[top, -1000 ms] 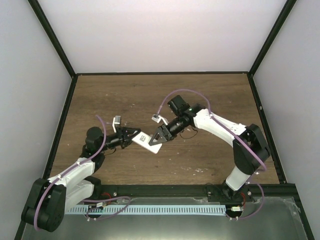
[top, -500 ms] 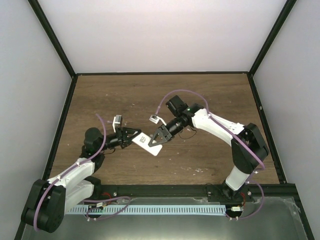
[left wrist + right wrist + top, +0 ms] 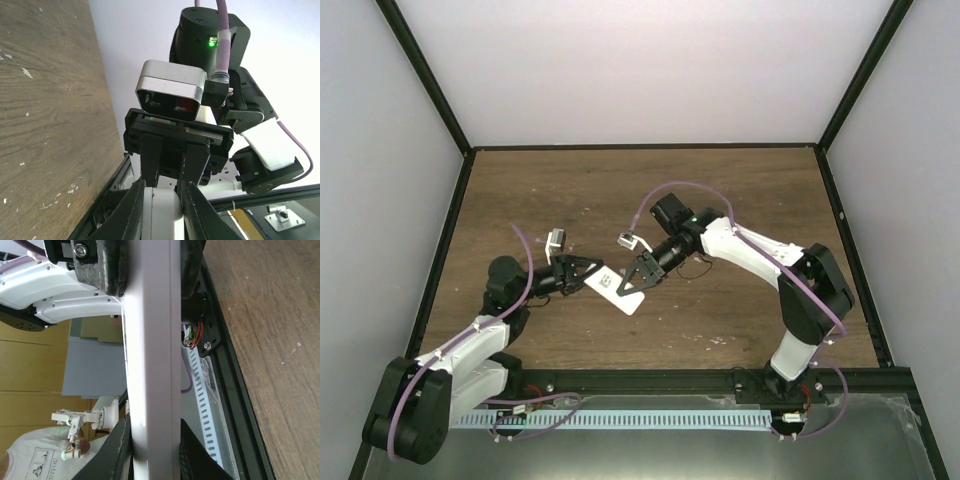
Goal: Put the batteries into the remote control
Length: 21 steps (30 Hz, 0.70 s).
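My right gripper tips downward next and lowers the white remote control [image 3: 618,290] onto the bare middle of the tabletop to release it, as that wood lies clear.
The white remote control [image 3: 618,290] hangs above the middle of the table, held at both ends. My left gripper [image 3: 588,271] is shut on its left end; in the left wrist view the white slab [image 3: 162,215] sits pinched between my two dark fingers. My right gripper [image 3: 638,277] is shut on its right end; in the right wrist view the remote [image 3: 150,360] shows edge-on as a long white bar between my fingers. The orange batteries are out of view.
The brown wooden table [image 3: 650,190] has a black raised frame. A black rail [image 3: 650,380] and a white slotted strip [image 3: 640,418] run along the near edge. The two wrists stand very close together.
The remote and both grippers have shifted slightly to the left and down. My left grip stays shut on it, and my right gripper has just closed on it.
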Available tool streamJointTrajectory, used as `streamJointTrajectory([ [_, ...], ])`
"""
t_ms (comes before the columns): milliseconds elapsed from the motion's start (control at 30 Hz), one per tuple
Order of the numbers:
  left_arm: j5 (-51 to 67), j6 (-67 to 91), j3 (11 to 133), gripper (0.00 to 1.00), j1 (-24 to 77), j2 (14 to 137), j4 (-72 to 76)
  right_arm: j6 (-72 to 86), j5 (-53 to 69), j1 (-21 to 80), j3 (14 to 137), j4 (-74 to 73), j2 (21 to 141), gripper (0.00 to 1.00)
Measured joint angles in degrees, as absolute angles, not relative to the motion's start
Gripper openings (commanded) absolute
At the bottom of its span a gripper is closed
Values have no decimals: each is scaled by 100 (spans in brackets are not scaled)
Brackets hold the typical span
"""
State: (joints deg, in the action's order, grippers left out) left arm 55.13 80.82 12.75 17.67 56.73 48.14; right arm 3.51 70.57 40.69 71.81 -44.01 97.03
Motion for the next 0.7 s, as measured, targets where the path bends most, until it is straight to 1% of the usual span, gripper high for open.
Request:
streamJointTrajectory([
  [100,5522,8044,1273,32,1767,5671,4901,351,7150,4071,7188,-4416,9721,8],
  [133,5470,8060,1269,37,1767,5671,4912,349,7148,4077,7192,-4416,9723,7],
  [200,5369,8079,1238,52,1765,5671,4936,349,7085,4110,7199,-4412,9723,6],
  [300,5194,8055,1146,68,1758,5631,4904,346,6952,4139,7199,-4416,9723,3],
  [333,5153,8001,1111,71,1752,5601,4866,346,6893,4141,7199,-4414,9723,2],
  [433,5017,7795,987,74,1557,5376,4464,349,6595,4139,7199,-4418,9723,1],
  [533,4821,7321,937,75,1166,4908,3612,375,5896,4139,7196,-4451,9723,1],
  [600,4534,6799,987,76,934,4412,2670,447,5074,4139,7196,-4497,9723,1],
  [700,4040,6018,1267,77,849,3820,1267,624,3817,4147,7194,-4545,9732,1],
])
